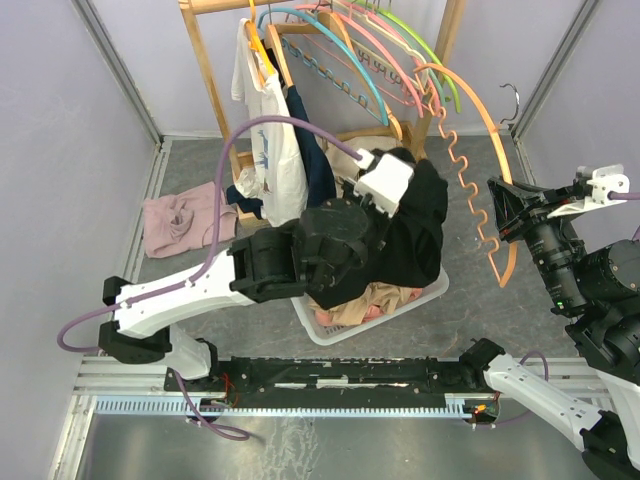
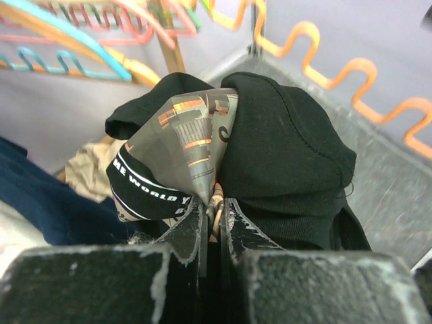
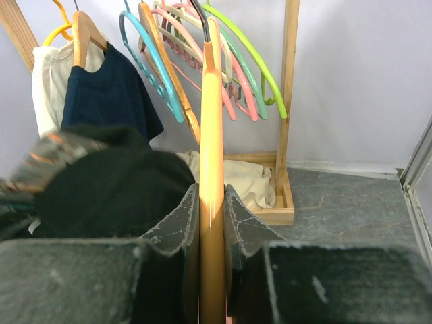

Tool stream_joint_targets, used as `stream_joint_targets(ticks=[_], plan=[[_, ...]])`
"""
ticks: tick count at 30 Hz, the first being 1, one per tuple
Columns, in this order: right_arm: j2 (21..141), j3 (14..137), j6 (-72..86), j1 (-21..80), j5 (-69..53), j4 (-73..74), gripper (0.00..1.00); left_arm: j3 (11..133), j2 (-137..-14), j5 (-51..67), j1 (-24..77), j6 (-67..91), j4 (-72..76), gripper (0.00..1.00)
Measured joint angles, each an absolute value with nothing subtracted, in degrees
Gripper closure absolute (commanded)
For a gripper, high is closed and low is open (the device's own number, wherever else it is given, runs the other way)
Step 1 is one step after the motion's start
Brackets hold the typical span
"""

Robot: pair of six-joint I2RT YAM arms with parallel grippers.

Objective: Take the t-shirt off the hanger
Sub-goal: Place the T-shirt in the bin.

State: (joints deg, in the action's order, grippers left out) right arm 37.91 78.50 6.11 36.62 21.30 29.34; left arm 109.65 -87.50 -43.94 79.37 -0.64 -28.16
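The bunched black t-shirt in my left gripper goes down into the white basket next.
The black t-shirt (image 1: 415, 235) with a grey printed patch (image 2: 182, 145) hangs bunched from my left gripper (image 2: 216, 210), which is shut on a fold of the cloth. It hangs over the white basket (image 1: 330, 328). The orange hanger (image 1: 478, 110) arcs to the right of the shirt, and its visible arm and wavy bar (image 2: 337, 74) are bare. My right gripper (image 1: 500, 222) is shut on the hanger's lower arm (image 3: 211, 169). In the right wrist view the black shirt (image 3: 108, 182) sits just left of the jaws.
A wooden rack (image 1: 208, 80) at the back carries several empty coloured hangers (image 1: 370, 50), a white tee (image 1: 268, 140) and a navy tee (image 1: 312, 155). The basket holds beige and pink clothes (image 1: 375, 300). A pink garment (image 1: 185, 220) lies on the floor at left.
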Motion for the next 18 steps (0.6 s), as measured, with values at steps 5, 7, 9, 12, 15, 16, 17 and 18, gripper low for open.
stream_joint_targets(ticks=[5, 7, 9, 12, 15, 16, 17, 18], plan=[[37.9, 78.5, 6.1, 36.6, 21.3, 29.3, 0.99, 97.7, -85.1, -44.7, 79.3, 3.0, -27.7, 0.97], [37.9, 78.5, 6.1, 36.6, 21.3, 29.3, 0.99, 94.2, -85.0, -44.6, 79.1, 5.0, -27.7, 0.97], [37.9, 78.5, 6.1, 36.6, 21.2, 29.3, 0.99, 91.1, -84.9, -44.3, 78.5, 6.9, -27.5, 0.97], [37.9, 78.5, 6.1, 36.6, 21.1, 29.3, 0.99, 85.8, -84.4, -42.7, 76.9, 9.9, -26.5, 0.97], [37.9, 78.5, 6.1, 36.6, 21.0, 29.3, 0.99, 80.4, -84.1, -41.0, 74.5, 12.5, -25.1, 0.97], [37.9, 78.5, 6.1, 36.6, 21.0, 29.2, 0.99, 78.8, -84.1, -40.1, 73.8, 13.3, -24.7, 0.97], [38.0, 78.5, 6.1, 36.6, 20.9, 29.2, 0.99, 76.3, -84.2, -38.9, 72.5, 14.5, -24.1, 0.97], [38.0, 78.5, 6.1, 36.6, 20.8, 29.1, 0.99, 75.9, -84.2, -38.7, 72.2, 14.8, -24.1, 0.97]])
